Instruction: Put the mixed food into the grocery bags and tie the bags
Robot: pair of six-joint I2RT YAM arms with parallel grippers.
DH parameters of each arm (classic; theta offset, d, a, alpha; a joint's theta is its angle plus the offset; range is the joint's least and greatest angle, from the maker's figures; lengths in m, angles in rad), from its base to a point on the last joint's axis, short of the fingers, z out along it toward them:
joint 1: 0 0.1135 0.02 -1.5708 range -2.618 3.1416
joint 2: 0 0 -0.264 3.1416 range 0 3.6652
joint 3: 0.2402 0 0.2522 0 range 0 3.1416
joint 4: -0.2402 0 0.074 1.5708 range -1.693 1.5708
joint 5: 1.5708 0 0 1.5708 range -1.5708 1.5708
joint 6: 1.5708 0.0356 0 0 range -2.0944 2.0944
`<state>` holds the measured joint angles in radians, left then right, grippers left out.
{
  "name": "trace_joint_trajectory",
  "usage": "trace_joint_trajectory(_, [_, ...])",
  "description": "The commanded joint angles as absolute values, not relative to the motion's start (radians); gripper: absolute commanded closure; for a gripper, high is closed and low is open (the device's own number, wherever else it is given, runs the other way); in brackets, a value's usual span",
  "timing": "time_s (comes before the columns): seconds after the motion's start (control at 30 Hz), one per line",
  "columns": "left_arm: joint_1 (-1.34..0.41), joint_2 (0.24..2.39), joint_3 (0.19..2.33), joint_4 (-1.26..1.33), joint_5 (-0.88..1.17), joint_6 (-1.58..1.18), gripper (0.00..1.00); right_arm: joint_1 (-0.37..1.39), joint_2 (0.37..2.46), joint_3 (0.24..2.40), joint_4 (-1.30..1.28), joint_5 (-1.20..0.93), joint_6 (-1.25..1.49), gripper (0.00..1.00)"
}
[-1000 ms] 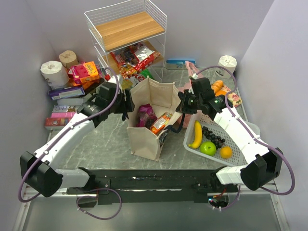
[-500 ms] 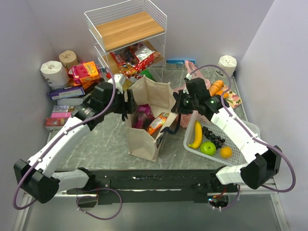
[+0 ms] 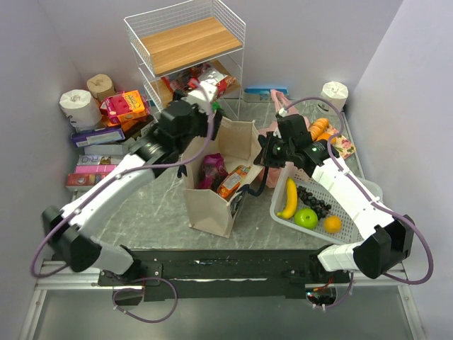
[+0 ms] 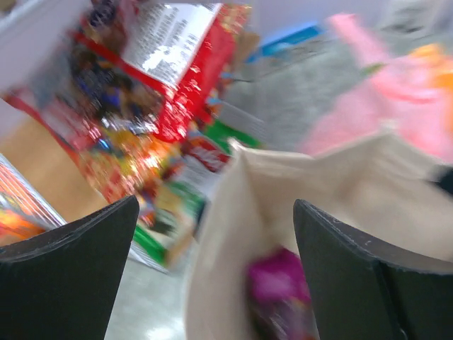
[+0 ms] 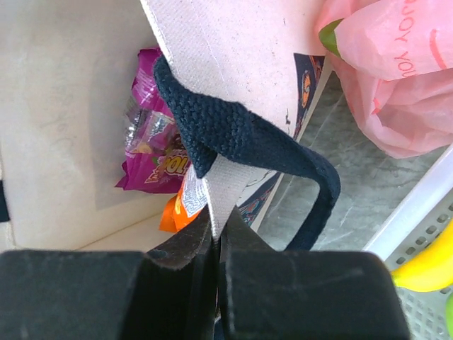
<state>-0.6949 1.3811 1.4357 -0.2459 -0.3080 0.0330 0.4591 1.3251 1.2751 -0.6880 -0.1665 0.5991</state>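
The red packet's lower edge is on the rack's lower shelf beyond the tote (image 3: 216,205), so my left gripper should first move outward past the tote's rim to get to it.
The beige canvas tote (image 3: 216,205) stands open mid-table with a purple packet (image 3: 212,168) and an orange packet (image 3: 233,180) inside. My right gripper (image 3: 263,157) is shut on the tote's right rim (image 5: 225,185) beside its dark strap handle (image 5: 241,138). My left gripper (image 3: 209,106) is open and empty above the tote's far left rim (image 4: 233,184), near the rack's snack packets (image 4: 152,64). The pink plastic bag (image 3: 283,134) lies behind the tote. A banana (image 3: 289,198), grapes (image 3: 315,200), green apple (image 3: 306,218) and orange (image 3: 331,224) lie in the white basket (image 3: 283,216).
A white wire rack (image 3: 187,42) with a wooden shelf stands at the back, more packets (image 3: 202,81) on its lower shelf. Toilet-paper rolls (image 3: 79,105) and boxes (image 3: 122,105) crowd the left side. Another roll (image 3: 334,92) sits far right. Walls close in on both sides.
My left arm has swung up and to the right, from the tote's left side to above its far rim near the rack. My right gripper keeps its hold on the tote rim.
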Motion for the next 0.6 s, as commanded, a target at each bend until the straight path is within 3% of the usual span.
trace_joint_trajectory(0.0, [-0.696, 1.514, 1.481, -0.042, -0.439, 0.333, 0.04, 0.445, 1.267, 1.296, -0.591, -0.164, 0.614, 0.94])
trace_joint_trajectory(0.57, [-0.647, 1.756, 1.651, 0.034, -0.431, 0.373, 0.02, 0.433, 1.224, 1.282, -0.611, -0.126, 0.604, 0.94])
